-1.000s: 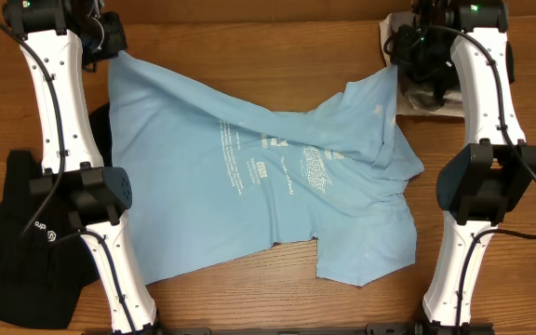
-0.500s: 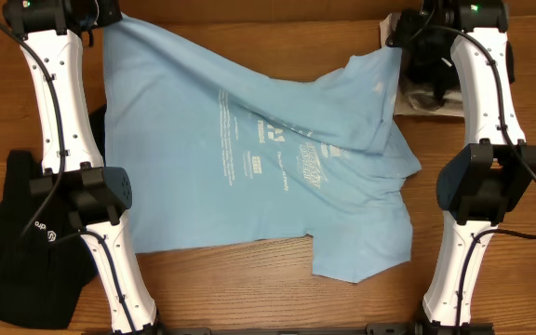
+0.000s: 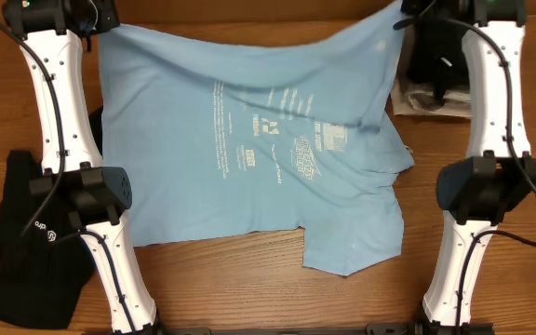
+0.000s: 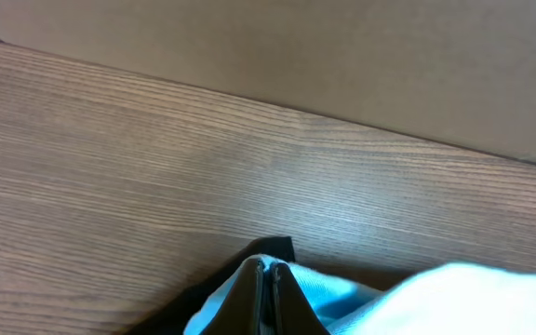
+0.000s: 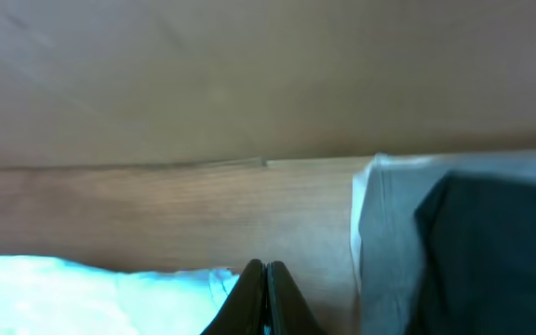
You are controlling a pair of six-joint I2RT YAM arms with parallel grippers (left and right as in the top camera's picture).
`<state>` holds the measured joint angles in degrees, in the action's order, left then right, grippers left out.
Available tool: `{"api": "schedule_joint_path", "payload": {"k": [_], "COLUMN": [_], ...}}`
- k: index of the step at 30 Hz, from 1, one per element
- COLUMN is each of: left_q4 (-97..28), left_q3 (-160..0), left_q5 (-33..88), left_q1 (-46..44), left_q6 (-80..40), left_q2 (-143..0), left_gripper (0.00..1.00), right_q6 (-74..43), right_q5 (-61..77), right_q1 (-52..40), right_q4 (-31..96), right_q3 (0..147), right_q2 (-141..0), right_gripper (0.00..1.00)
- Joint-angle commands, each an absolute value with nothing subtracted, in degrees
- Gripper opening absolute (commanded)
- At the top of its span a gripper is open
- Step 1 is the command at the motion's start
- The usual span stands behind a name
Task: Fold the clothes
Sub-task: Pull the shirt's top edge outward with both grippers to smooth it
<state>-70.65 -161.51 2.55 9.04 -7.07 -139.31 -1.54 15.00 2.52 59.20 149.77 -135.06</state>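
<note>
Next, my left gripper moves back and down onto the shirt's side by the black top and releases the shirt's corner, since the shirt's far edge hangs raised.
The clothes are several pieces. A light blue T-shirt point(image 3: 249, 140) with white lettering is stretched across the table, its far edge lifted between both grippers. My left gripper point(image 3: 100, 20) is shut on the shirt's far left corner point(image 4: 342, 293); its jaws point(image 4: 266, 267) pinch blue cloth. My right gripper point(image 3: 403, 11) is shut on the far right corner, with blue fabric point(image 5: 82, 293) beside the closed tips point(image 5: 266, 268). The shirt's near right part lies flat on the table point(image 3: 356, 237). A black top point(image 3: 31, 242) with a small white logo lies crumpled at the left front.
A pale cloth with a dark item on it point(image 3: 426, 93) sits at the back right, close to my right gripper, and shows in the right wrist view point(image 5: 463, 242). The table's far edge meets a brown wall point(image 4: 342, 56). Both arm bases stand at the front.
Both grippers have moved toward the far edge and apart, pulling the blue shirt's top edge taut and flatter. The shirt's body slid away from the front. The black top has not moved.
</note>
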Motion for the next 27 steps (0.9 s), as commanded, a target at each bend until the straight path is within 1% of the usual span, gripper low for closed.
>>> {"api": "schedule_joint_path", "payload": {"k": [1, 6, 14, 18, 24, 27], "left_q4": [-70.59, -72.73, -81.17, -86.59, -93.67, -96.68], "left_q3": [-162.78, -162.78, -162.89, -162.89, -162.87, -162.58], "left_q5": [1.58, 1.54, 1.52, 1.37, 0.99, 0.30], "left_q1": [9.56, 9.56, 9.61, 9.85, 10.28, 10.26], "left_q6": [-7.31, -7.29, -7.29, -7.29, -7.27, -7.22], "left_q2": [-137.88, -137.88, -137.86, -137.86, -137.88, -137.91], "left_gripper": [0.04, 0.07, 0.06, 0.04, 0.04, 0.04], "right_q6": [1.93, 4.34, 5.96, 4.25, 1.19, -1.78], "right_q5": [16.19, 16.19, 16.14, 16.16, 15.51, 15.55], "right_q1": [2.33, 2.33, 2.33, 2.33, 2.33, 2.33], "right_q4": [62.54, 69.38, 80.14, 86.11, 96.27, 97.06], "right_q3": [160.51, 165.64, 165.62, 165.62, 165.62, 164.20], "right_q2": [-134.37, -134.37, -134.37, -134.37, -134.37, -134.37], "right_gripper": [0.04, 0.04, 0.04, 0.04, 0.04, 0.04]}}
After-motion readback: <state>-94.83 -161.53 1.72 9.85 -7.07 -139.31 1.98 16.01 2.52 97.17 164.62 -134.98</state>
